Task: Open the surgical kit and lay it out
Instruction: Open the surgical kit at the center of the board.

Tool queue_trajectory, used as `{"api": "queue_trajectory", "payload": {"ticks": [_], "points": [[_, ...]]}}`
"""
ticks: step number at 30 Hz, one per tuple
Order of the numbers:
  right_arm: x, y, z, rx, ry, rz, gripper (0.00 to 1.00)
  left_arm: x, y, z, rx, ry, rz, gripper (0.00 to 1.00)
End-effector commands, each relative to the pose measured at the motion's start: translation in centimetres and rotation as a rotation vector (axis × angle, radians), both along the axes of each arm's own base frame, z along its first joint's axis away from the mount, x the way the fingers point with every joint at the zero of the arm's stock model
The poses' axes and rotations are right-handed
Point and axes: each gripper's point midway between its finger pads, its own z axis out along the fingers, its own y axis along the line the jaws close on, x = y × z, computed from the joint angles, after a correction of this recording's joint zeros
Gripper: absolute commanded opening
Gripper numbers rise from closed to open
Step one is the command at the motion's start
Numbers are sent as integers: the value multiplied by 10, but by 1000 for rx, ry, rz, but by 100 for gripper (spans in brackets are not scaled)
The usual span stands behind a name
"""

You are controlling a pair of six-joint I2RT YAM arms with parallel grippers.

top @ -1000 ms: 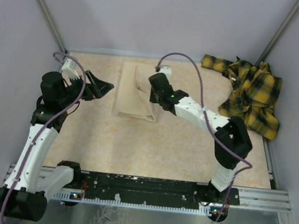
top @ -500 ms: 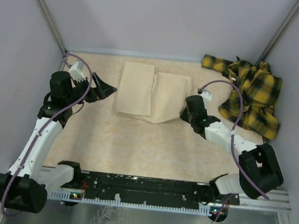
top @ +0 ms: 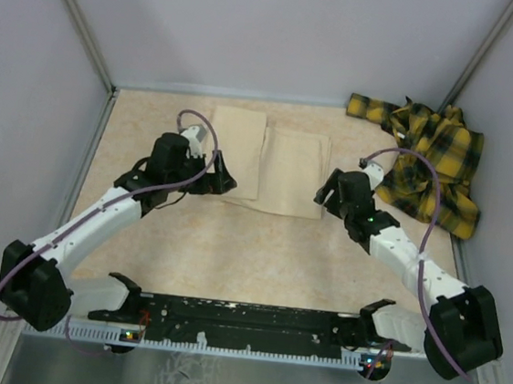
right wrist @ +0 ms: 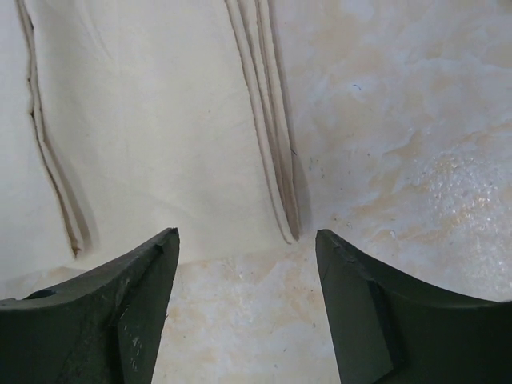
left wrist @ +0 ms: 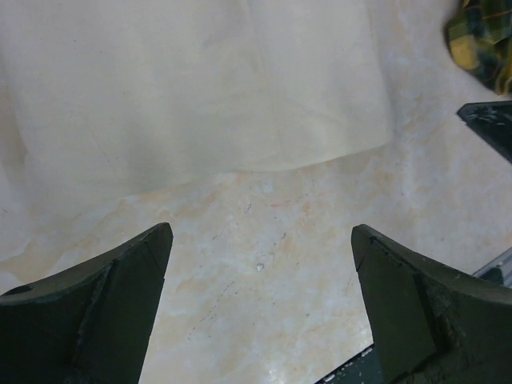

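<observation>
I will move my left gripper down and to the right in the top view next, onto the folded layer's near corner [top: 256, 198], because that layer is still doubled over.
The surgical kit shows as a pale beige cloth wrap [top: 264, 161] lying flat at the back middle of the table, with one flap [top: 293, 173] spread out to the right. My left gripper [top: 224, 178] hovers open at the wrap's near left edge; in the left wrist view its jaws [left wrist: 260, 230] stand wide over bare table, and the wrap [left wrist: 200, 88] lies just beyond them. My right gripper [top: 327, 192] is open beside the flap's right edge. In the right wrist view its jaws [right wrist: 246, 234] are empty, just short of the flap's layered edge [right wrist: 272, 128].
A crumpled yellow-and-black plaid cloth [top: 429, 164] lies at the back right corner, close behind the right arm. Grey walls enclose the marbled tabletop [top: 268, 257] on three sides. A black rail [top: 243, 319] runs along the near edge.
My right gripper drew a flap of the wrap out to the right, then let go and opened. My left arm came down to the wrap's near left edge.
</observation>
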Motion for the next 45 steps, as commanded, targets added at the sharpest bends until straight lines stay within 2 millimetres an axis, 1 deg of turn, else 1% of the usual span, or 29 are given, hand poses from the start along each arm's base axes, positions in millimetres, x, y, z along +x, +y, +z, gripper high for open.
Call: {"api": "queue_trajectory", "payload": {"ticks": [1,7,11,13,15,18,19,20,24,25,29,33,37,39,40,42,43,44,45], "points": [[-5,-5,30,7,-63,24,71,9,-7,-7,160,-22,44,99],[-23,-2,35,71,-80,70,71,9,-42,-34,368,-28,26,99],[-30,-5,33,86,-78,80,69,14,-65,-51,516,-46,16,99],[-33,-9,32,96,-78,76,67,19,-74,-60,611,-62,31,98],[-36,-12,31,114,-81,78,65,22,-81,-71,709,-73,40,98],[-40,-17,30,128,-85,73,64,28,-87,-86,843,-76,75,97],[-41,-19,29,131,-85,72,64,32,-87,-85,876,-83,101,97],[-42,-21,28,134,-84,70,64,35,-87,-90,917,-83,116,95],[-44,-26,25,149,-86,71,63,43,-83,-105,1033,-89,152,84],[-45,-26,25,153,-89,75,63,45,-83,-106,1048,-93,157,80],[-46,-27,22,164,-88,80,62,50,-84,-111,1079,-102,164,72],[-47,-27,18,172,-87,84,61,53,-86,-111,1080,-109,168,59],[-48,-27,14,176,-83,87,61,55,-88,-105,1065,-117,175,38],[-48,-26,13,177,-82,91,61,56,-91,-100,1043,-121,173,33],[-49,-26,12,179,-80,92,61,57,-92,-97,1028,-122,169,25],[-49,-26,12,180,-81,92,61,60,-91,-93,1000,-119,169,14],[-49,-26,12,182,-80,94,61,62,-90,-91,984,-113,171,5],[-49,-26,12,183,-80,95,61,64,-86,-87,963,-106,178,0],[-49,-26,12,183,-81,96,61,66,-82,-88,948,-93,183,0]]}}
